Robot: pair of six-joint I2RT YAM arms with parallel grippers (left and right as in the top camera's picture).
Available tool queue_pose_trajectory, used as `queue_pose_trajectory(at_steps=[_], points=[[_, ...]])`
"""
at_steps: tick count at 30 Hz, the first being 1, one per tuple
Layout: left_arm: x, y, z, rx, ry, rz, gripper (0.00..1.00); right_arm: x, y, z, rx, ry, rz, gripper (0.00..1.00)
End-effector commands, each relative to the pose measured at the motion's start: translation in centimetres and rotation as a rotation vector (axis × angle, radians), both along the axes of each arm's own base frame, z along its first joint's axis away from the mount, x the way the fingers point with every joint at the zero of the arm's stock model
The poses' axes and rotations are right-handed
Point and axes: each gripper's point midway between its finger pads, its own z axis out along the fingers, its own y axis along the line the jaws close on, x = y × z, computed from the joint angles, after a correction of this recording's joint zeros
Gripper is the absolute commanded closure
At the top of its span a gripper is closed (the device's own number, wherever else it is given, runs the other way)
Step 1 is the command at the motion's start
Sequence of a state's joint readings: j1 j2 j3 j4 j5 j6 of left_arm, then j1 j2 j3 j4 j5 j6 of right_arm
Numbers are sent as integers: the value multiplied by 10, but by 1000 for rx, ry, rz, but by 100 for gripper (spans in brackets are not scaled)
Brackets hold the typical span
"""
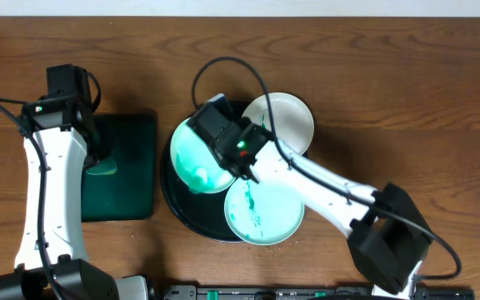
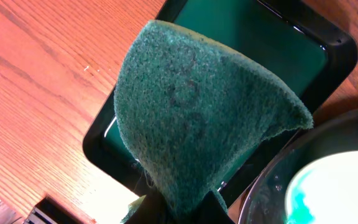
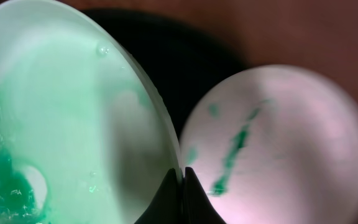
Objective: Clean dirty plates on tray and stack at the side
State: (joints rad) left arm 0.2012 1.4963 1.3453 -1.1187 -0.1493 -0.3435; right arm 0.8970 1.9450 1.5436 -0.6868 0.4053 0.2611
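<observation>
My right gripper will next move its plate up past the tray and down to the right in the overhead view, then let go of it, because the tabletop is clear there.
The large round black-green tray (image 1: 177,204) holds three white plates. A teal-smeared plate (image 1: 197,162) sits tilted at the tray's left, and my right gripper (image 1: 223,142) is shut on its rim (image 3: 166,143). A second plate (image 1: 265,212) with green streaks lies at the tray's front. A third, cleaner plate (image 1: 286,117) lies at the back right. My left gripper (image 2: 182,208) is shut on a green scouring sponge (image 2: 197,106) above the rectangular tray.
A smaller rectangular dark-green tray (image 1: 132,167) lies left of the round tray, under the left arm; in the left wrist view (image 2: 272,50) it holds green liquid. Black cables loop over the table behind the round tray. Wooden tabletop all around.
</observation>
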Motion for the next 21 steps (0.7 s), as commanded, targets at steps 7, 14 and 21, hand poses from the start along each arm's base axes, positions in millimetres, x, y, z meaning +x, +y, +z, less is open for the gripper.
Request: queue_pose_trajectory(at_steps=[7, 14, 21], points=[[1, 4, 0, 15, 3, 9, 93, -7, -19, 120, -362, -556, -67, 99], [1, 4, 0, 16, 3, 9, 93, -27, -16, 164, -499, -761, -135, 99], [1, 4, 0, 16, 3, 9, 93, -35, -8, 179, -526, -810, -140, 99]])
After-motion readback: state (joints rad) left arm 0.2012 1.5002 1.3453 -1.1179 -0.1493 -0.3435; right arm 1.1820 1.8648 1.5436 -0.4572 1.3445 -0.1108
